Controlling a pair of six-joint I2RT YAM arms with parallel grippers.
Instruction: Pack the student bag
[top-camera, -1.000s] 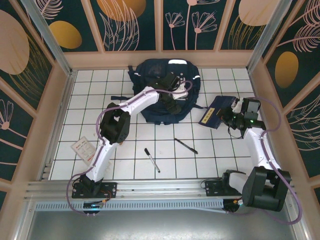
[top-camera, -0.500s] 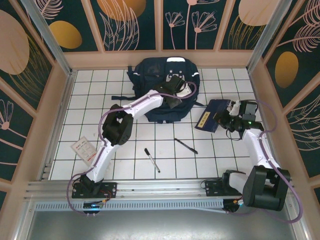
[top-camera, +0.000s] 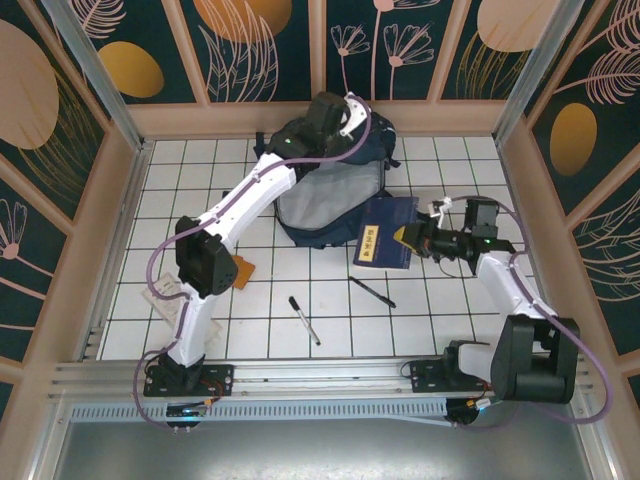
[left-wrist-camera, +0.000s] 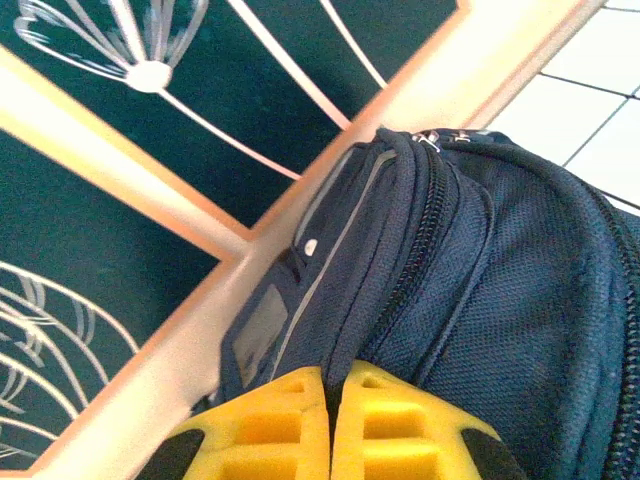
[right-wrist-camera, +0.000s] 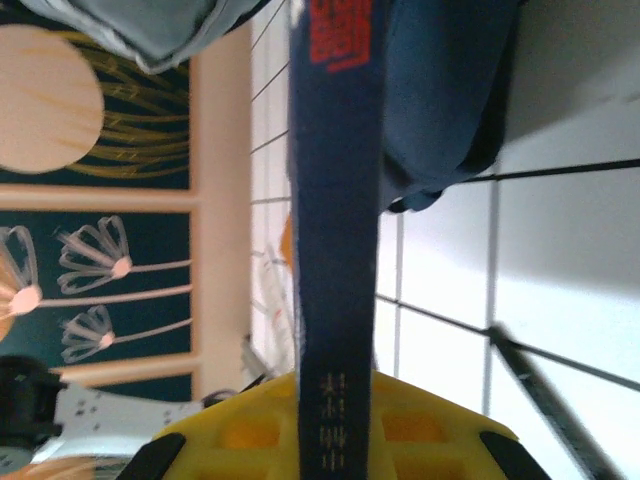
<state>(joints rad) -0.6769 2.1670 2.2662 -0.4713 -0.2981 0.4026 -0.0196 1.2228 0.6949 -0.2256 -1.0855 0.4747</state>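
Observation:
The flat dark-blue notebook goes outward with my right gripper next and is released inside, because the bag's mouth gapes open on its pale grey lining.
The student bag, a big navy backpack, lies at the back of the tiled table with its mouth open on pale grey lining. My left gripper is up at the bag's top by the back wall. In the left wrist view its yellow fingers are shut on a fold of the bag's fabric beside a zip. My right gripper is shut on a flat dark-blue notebook, held just right of the bag's mouth. In the right wrist view the notebook stands edge-on between the pads, with the bag beyond it.
A black marker and a black pen lie on the tiles in front of the bag. A white card and a small orange item lie near the left arm. Wooden walls enclose the back and both sides.
My left gripper shut on the bag's top and pulled it up toward the back wall, opening the bag. My right gripper carried the notebook left, toward the bag.

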